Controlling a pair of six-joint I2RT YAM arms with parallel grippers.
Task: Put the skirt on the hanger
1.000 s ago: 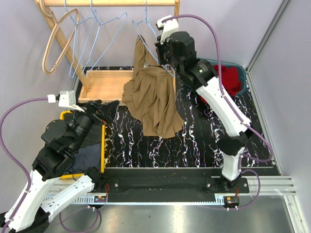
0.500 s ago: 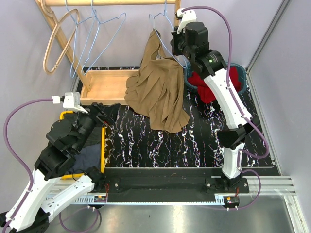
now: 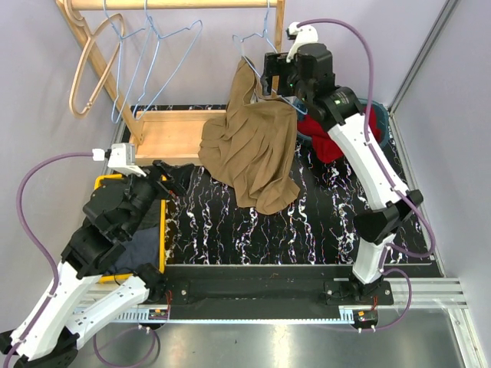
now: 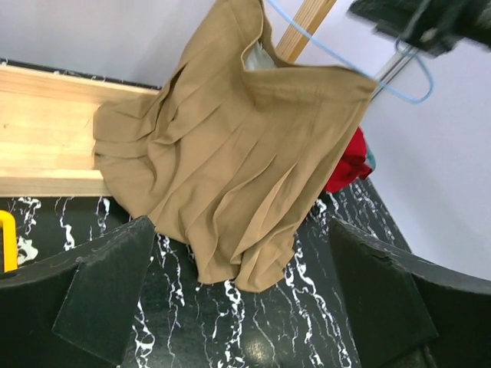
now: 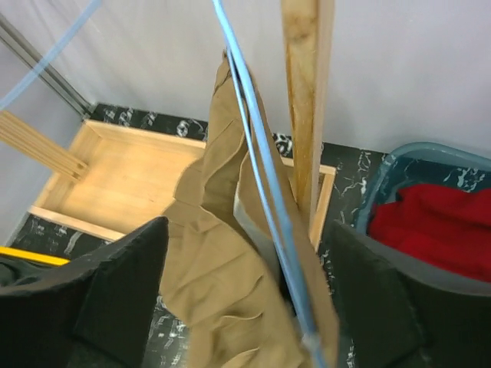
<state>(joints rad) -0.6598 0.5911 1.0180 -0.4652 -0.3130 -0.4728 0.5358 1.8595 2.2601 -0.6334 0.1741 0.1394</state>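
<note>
The red cloth (image 3: 374, 127) is below my right gripper, to its right in the top view, so with the skirt (image 3: 253, 149) hung, I should go across and down onto it.
The tan skirt (image 3: 253, 149) hangs from a blue wire hanger (image 3: 249, 40) whose hook reaches the right end of the wooden rail (image 3: 176, 4); its hem rests on the table. My right gripper (image 3: 278, 83) is open just right of the hanger's shoulder. In the right wrist view the hanger wire (image 5: 261, 169) and skirt (image 5: 222, 261) pass between the spread fingers of the right gripper (image 5: 249, 238), which does not pinch them. My left gripper (image 3: 163, 176) stands open low at the left, facing the skirt (image 4: 230, 146) and hanger (image 4: 337, 63); nothing is inside the left gripper (image 4: 242, 253).
Two bare blue wire hangers (image 3: 157, 46) and a wooden hanger (image 3: 88, 61) hang further left on the rail. The rack's post (image 5: 307, 100) and wooden base (image 3: 173, 134) stand behind the skirt. A blue basin of red cloth (image 3: 360, 126) sits right; a yellow tray of dark clothes (image 3: 142, 238) sits left.
My right arm moved the hanger with the skirt rightward to the rail's end, then its gripper opened and let go. My left arm shifted slightly, still open.
</note>
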